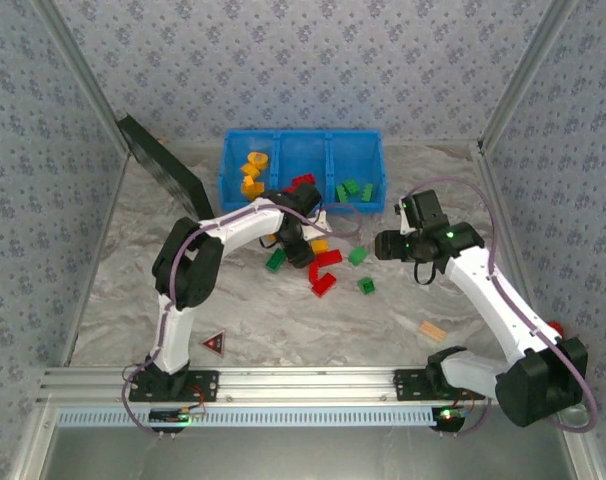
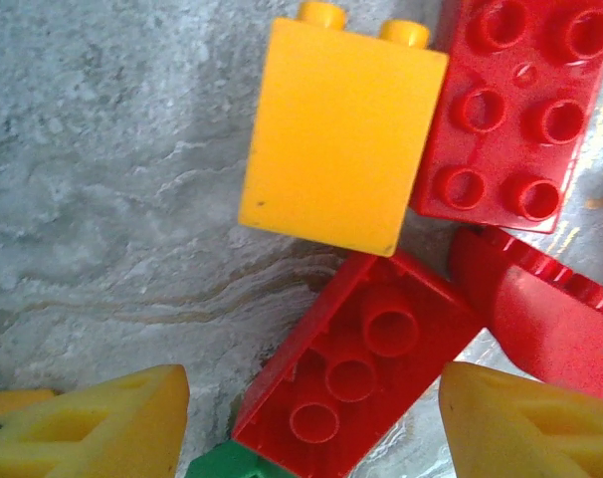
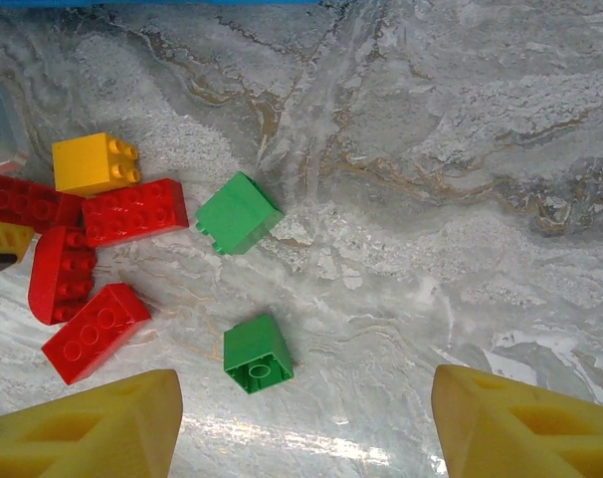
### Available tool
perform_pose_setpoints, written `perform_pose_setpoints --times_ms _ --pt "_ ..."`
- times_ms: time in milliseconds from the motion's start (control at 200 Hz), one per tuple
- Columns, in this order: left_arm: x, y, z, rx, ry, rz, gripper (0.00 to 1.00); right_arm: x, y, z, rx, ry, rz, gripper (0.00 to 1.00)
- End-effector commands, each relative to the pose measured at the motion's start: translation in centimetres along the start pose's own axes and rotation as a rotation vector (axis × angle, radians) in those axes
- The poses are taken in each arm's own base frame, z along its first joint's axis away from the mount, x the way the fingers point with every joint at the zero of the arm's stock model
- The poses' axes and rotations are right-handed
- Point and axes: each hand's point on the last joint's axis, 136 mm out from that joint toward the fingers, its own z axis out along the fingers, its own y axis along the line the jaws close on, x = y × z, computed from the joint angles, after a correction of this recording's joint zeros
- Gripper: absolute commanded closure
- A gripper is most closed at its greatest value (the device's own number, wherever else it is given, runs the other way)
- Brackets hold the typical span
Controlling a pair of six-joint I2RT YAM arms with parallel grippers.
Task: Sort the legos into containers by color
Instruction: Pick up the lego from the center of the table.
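I next lower my left gripper around the upside-down red brick [image 2: 366, 373], then close on its sides.
The blue bin [image 1: 226, 165] stands at the back, with orange legos [image 1: 253, 170] in its left compartment and green ones [image 1: 351, 190] in its right. Loose legos lie in front of it. My left gripper [image 1: 295, 240] hangs low over them, open. In the left wrist view its fingers [image 2: 112, 428] stand either side of an upside-down red brick [image 2: 366, 373], with gaps on both sides; an orange brick [image 2: 336, 129] and more red bricks [image 2: 510, 110] lie beyond. My right gripper [image 3: 306, 428] is open above the table, a green brick [image 3: 257, 354] just ahead of it and another green brick [image 3: 238, 213] farther off.
A flat black panel [image 1: 163, 165] leans at the back left. A tan wooden block [image 1: 432, 331] lies near the right arm, and a red-and-black triangle marker [image 1: 214, 343] by the left base. Patterned walls close in the sides and back.
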Motion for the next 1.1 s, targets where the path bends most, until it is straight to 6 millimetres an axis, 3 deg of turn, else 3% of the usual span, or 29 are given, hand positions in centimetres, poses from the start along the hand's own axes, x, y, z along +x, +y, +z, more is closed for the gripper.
perform_pose_setpoints --times_ms 0,545,640,745,939,1099 --pt "-0.5 -0.6 0.6 0.056 -0.018 0.051 0.33 0.8 -0.3 -0.3 -0.003 0.021 0.016 0.31" --pt "1.2 -1.5 2.9 0.112 0.053 0.021 0.43 0.4 -0.8 -1.0 0.002 0.017 0.02 0.31" --pt "1.7 -1.7 3.0 0.12 0.065 0.003 0.49 0.2 -1.0 -1.1 0.004 0.012 0.021 0.31" --pt "1.8 -1.9 2.9 0.141 0.07 -0.019 0.65 -0.2 -0.7 -1.3 -0.006 0.001 0.015 0.31" --pt "1.1 -1.6 1.3 0.153 0.04 -0.051 0.78 -0.7 0.1 -1.9 -0.043 -0.017 0.0 0.31" --pt "-1.1 0.0 -2.1 0.182 -0.074 -0.115 0.87 -0.8 0.3 -2.2 -0.052 -0.025 0.001 0.3"
